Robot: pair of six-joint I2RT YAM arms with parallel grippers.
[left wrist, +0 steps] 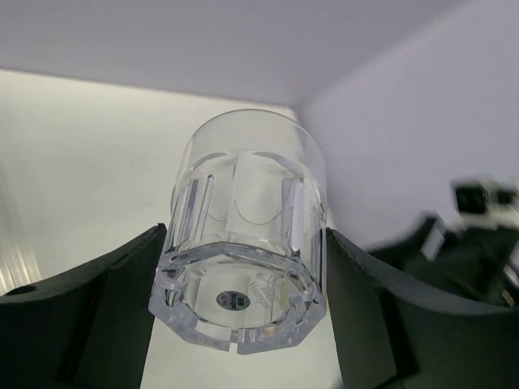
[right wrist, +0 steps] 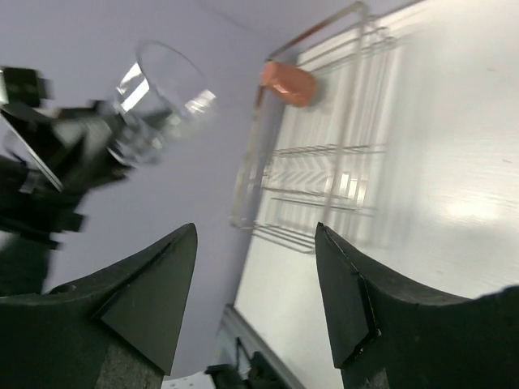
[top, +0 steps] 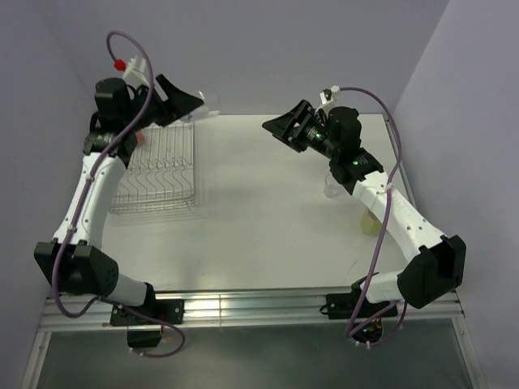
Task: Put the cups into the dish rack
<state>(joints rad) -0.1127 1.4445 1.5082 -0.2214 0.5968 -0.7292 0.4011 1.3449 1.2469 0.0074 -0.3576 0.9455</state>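
Empty rack wires beside the mug are below my left gripper and to its left in the top view, so it needs to move across and down next to let go.
My left gripper [top: 195,102] is shut on a clear tumbler [top: 212,101] and holds it in the air past the far end of the dish rack [top: 158,174]. In the left wrist view the tumbler [left wrist: 243,235] sits between both fingers, base toward the camera. The terracotta mug [right wrist: 288,83] lies in the rack [right wrist: 324,170] at its far end; in the top view only a sliver of the mug [top: 139,138] shows behind the left arm. My right gripper [top: 276,127] is open and empty, raised over the table's far middle. A second clear tumbler [top: 332,189] stands by the right arm, partly hidden.
A yellowish object [top: 371,224] sits on the table [top: 268,235] under the right forearm. Lavender walls close in the table at the back and on both sides. The right wrist view also shows the held tumbler [right wrist: 166,89] and the left arm.
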